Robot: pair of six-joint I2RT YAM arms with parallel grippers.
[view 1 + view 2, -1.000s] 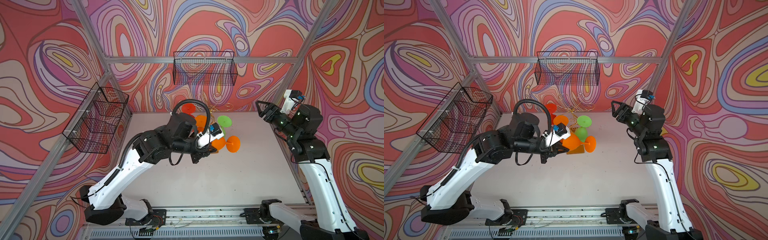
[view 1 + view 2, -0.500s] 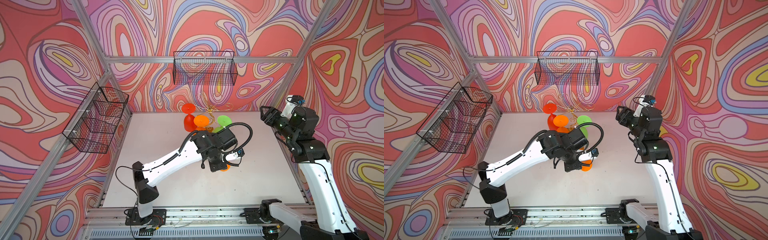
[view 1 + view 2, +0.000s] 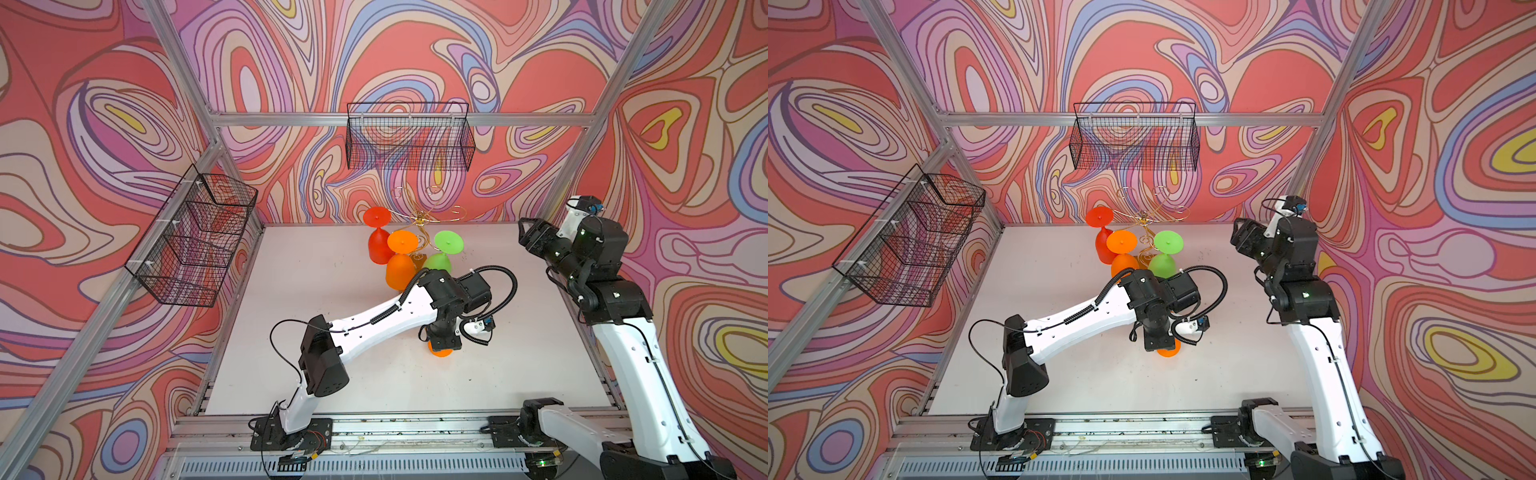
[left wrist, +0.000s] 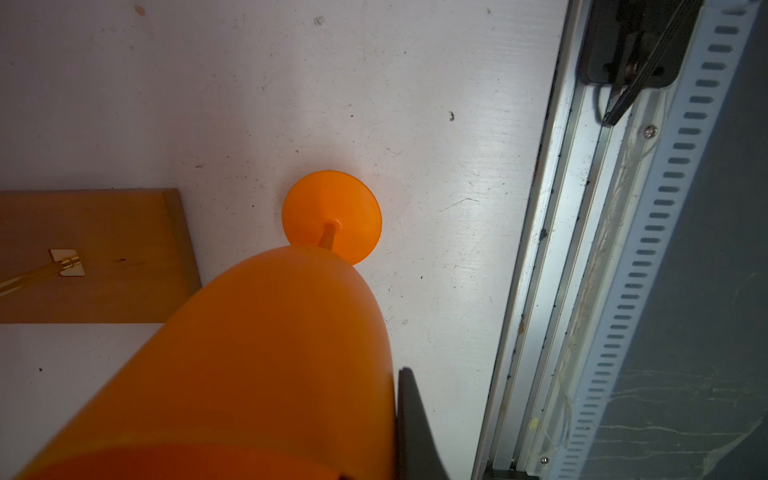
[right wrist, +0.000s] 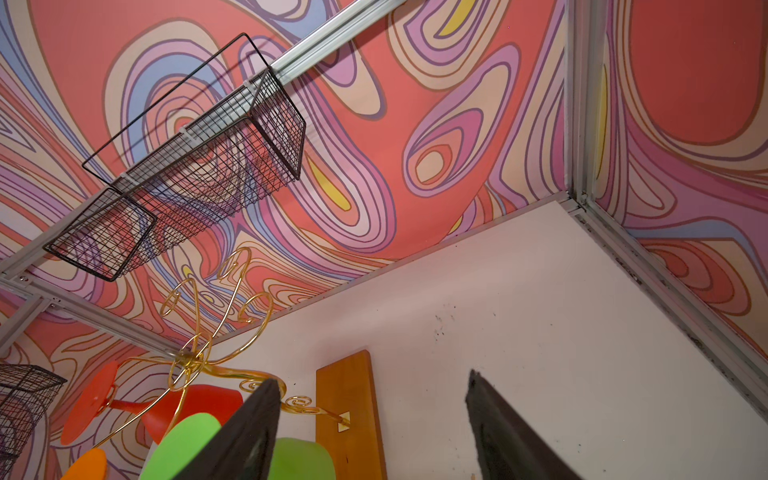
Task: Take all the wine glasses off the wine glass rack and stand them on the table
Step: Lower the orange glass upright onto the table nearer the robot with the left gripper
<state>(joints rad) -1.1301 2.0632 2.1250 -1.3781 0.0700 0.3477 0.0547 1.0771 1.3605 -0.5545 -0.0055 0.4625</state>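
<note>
The orange glass is clear of the rack with its foot down. My left gripper goes down toward the tabletop under that foot (image 3: 441, 352) (image 4: 332, 209) next and lets go of the glass.
My left gripper (image 3: 443, 344) is shut on an orange wine glass (image 3: 440, 353) over the middle of the table, well clear of the wine glass rack (image 3: 423, 217). In the left wrist view the bowl (image 4: 266, 357) fills the foreground, one dark finger (image 4: 411, 415) lies against it, and the round foot (image 4: 331, 216) points down at the table. Whether the foot touches the table I cannot tell. Red (image 3: 377, 246), orange (image 3: 400, 266) and green (image 3: 445, 252) glasses hang upside down on the gold wire rack. My right gripper (image 3: 524, 232) is open, raised at the right, with nothing between its fingers.
The rack's wooden base (image 5: 345, 399) sits near the back wall. Black wire mesh baskets hang on the back wall (image 3: 409, 137) and the left wall (image 3: 195, 245). An aluminium rail (image 3: 395, 424) runs along the table's front edge.
My left arm has swung from the rack out to the middle of the table, carrying the orange glass and turning it foot-down. The right arm has pulled back slightly.
</note>
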